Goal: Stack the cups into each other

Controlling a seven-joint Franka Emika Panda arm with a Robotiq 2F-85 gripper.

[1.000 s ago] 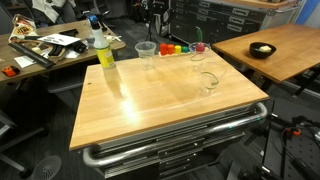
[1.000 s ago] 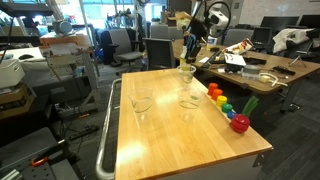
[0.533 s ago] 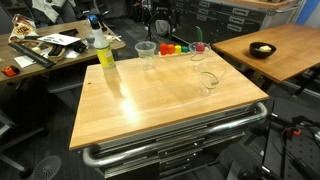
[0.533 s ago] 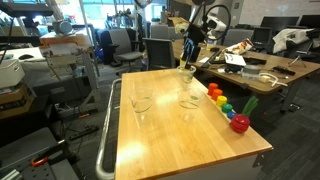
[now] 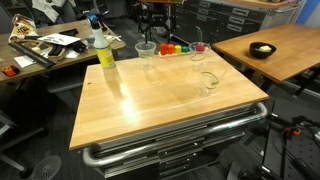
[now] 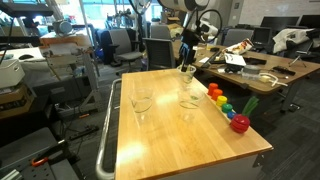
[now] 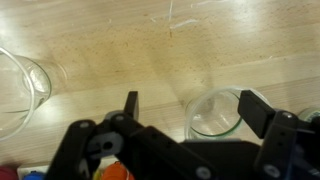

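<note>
The rim of the cup near the bottle, on the side away from the bottle, already lies between my gripper's spread fingers, so next my gripper will go down until its fingers are on both sides of that rim.
Three clear plastic cups stand on the wooden table (image 5: 140, 105). One cup (image 5: 146, 50) (image 6: 186, 72) is near the bottle, another cup (image 5: 198, 57) (image 6: 190, 98) is by the coloured blocks, and a third cup (image 5: 208, 82) (image 6: 141, 103) stands apart. My gripper (image 7: 192, 108) (image 6: 187, 52) hangs open just above the cup near the bottle. In the wrist view that cup's rim (image 7: 215, 112) lies between the two spread fingers (image 7: 255, 110), and a second cup (image 7: 20, 90) shows at the left edge.
A yellow-green bottle (image 5: 103, 50) stands at one table corner. A row of small coloured blocks (image 5: 172, 48) (image 6: 220, 102) and a red fruit-like piece (image 6: 240, 123) line one long edge. Cluttered desks (image 5: 45, 48) and another wooden table (image 5: 265, 50) surround the workspace.
The jaws have spread from partly closed to wide open. The cup under them stays on the table, and the other cups have not moved.
</note>
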